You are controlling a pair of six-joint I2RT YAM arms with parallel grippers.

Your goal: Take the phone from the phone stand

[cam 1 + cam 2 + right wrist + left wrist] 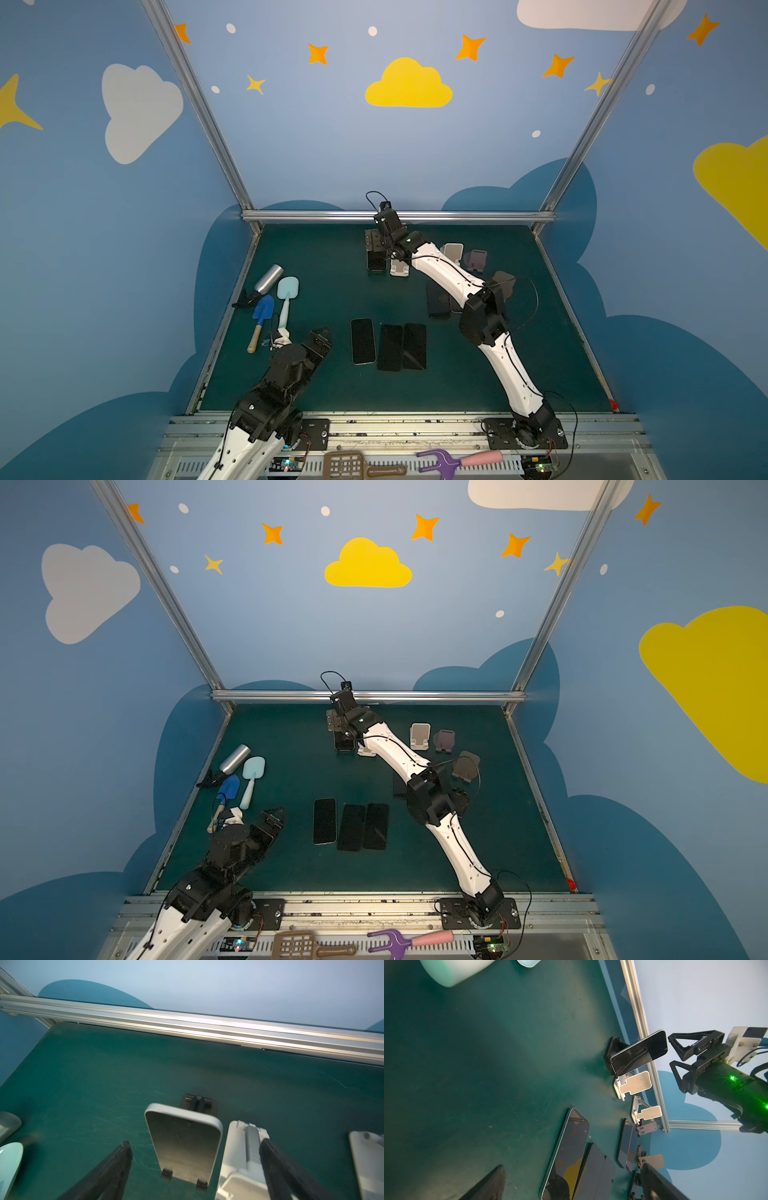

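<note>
The phone's upper end (184, 1120) is free above the black stand. My right gripper is open and will next move down until its fingers are on both sides of that end, then close there.
The phone (182, 1142) leans upright in a black phone stand (199, 1103) near the back rail, its dark screen facing the front. It also shows in the left wrist view, phone (639, 1053) on stand (611, 1051), and in a top view as the phone (377, 264). My right gripper (194, 1142) is open and hovers just over the phone's top edge, one finger on each side, touching nothing. Seen from the side, the right gripper (670, 1050) sits close to the phone's upper end. My left gripper (322, 336) rests low at the front left, open and empty.
Three phones (390, 347) lie flat side by side mid-table. Empty stands stand to the right of the black one: white (399, 268), white (453, 251), purple (476, 259), brown (503, 282). A dark phone (438, 301) lies under my right arm. A bottle (268, 278), spatula (286, 291) and trowel (262, 311) lie left.
</note>
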